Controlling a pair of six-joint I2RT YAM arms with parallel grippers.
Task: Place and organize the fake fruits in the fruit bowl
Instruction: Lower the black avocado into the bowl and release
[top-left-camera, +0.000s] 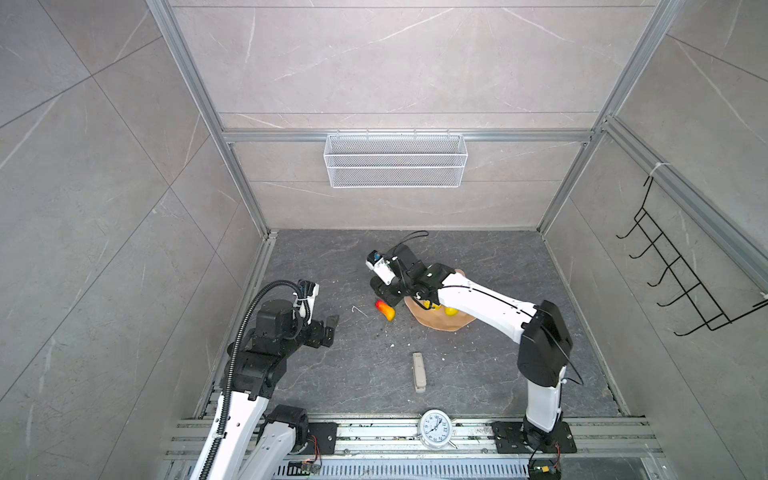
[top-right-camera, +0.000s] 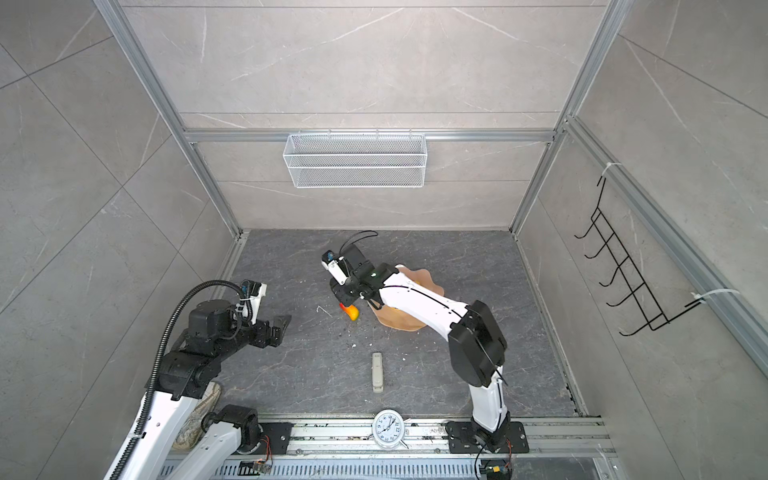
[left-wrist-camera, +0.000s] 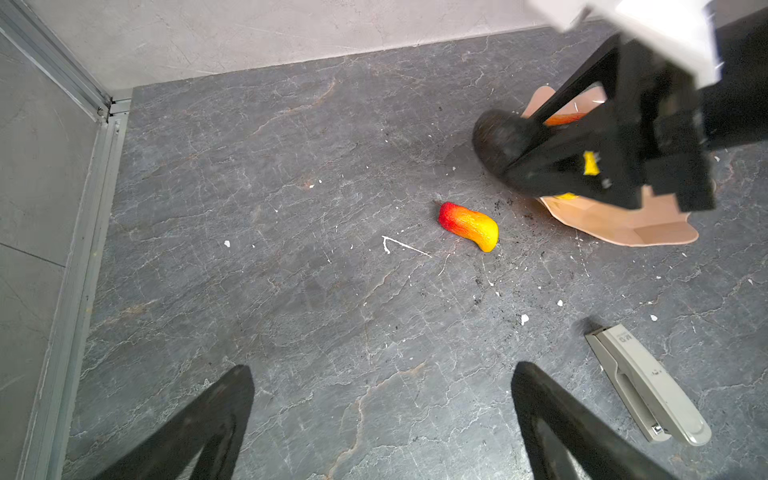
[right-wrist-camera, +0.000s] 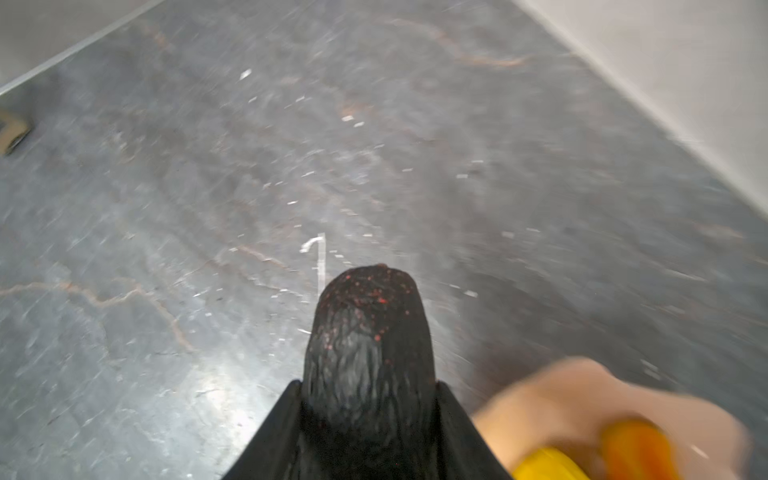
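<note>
The black fruit still hangs outside the bowl's rim, so the robot's right gripper should move over the bowl's rim and down into the bowl (top-left-camera: 440, 322) beside the yellow fruit to let the black fruit go.
My right gripper (right-wrist-camera: 368, 386) is shut on the black oval fruit (right-wrist-camera: 370, 332), which sticks out past the fingertips. In the left wrist view this black fruit (left-wrist-camera: 494, 141) hangs by the left rim of the salmon-pink fruit bowl (left-wrist-camera: 615, 228). One red-orange fruit (top-left-camera: 385, 309) (left-wrist-camera: 468, 225) lies on the dark floor just left of the bowl (top-left-camera: 440, 322). Inside the bowl a yellow fruit (right-wrist-camera: 548, 465) and an orange one (right-wrist-camera: 636, 449) show; the right arm hides most of it. My left gripper (left-wrist-camera: 380, 370) (top-left-camera: 330, 324) stands open and empty, well left of the fruits.
A beige bar-shaped device (top-left-camera: 419, 372) lies on the floor in front of the bowl. A round clock (top-left-camera: 435, 428) sits on the front rail. A white wire mesh basket (top-left-camera: 395, 160) hangs on the back wall, and a black hook rack (top-left-camera: 681, 274) on the right wall.
</note>
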